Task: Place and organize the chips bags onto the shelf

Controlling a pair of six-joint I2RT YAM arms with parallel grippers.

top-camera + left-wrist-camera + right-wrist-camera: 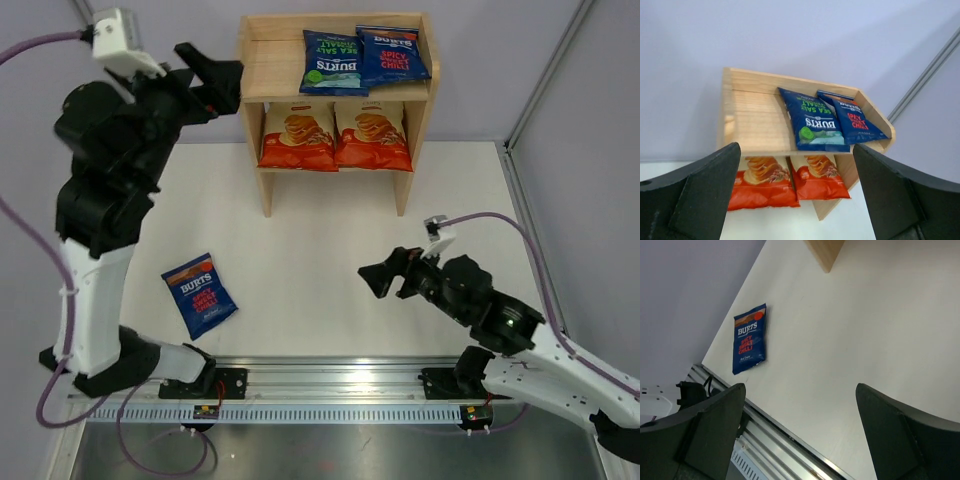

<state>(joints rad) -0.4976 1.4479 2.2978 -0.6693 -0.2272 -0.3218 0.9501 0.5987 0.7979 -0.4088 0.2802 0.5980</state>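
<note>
The robot's right gripper will next come down to the left in the top view onto the third Burts bag's near corner [232, 308] [762, 359], because that corner points toward the middle of the table.
The wooden shelf [254, 68] stands at the back. On its top tier lie a green-labelled Burts bag [333, 62] and a red-labelled Burts bag [392, 54]. Two Cassava Chips bags [298, 136] [372, 135] fill the lower tier. A third Burts bag, red-labelled [199, 293], lies on the table at the left; it also shows in the right wrist view [749, 338]. My left gripper [222, 82] is open and empty, raised just left of the shelf. My right gripper [386, 279] is open and empty over the table's middle right.
The shelf top's left part [752, 120] is bare wood. A metal rail [330, 385] runs along the near table edge by the arm bases. Purple cables trail from both arms. A frame post [545, 75] stands at the back right.
</note>
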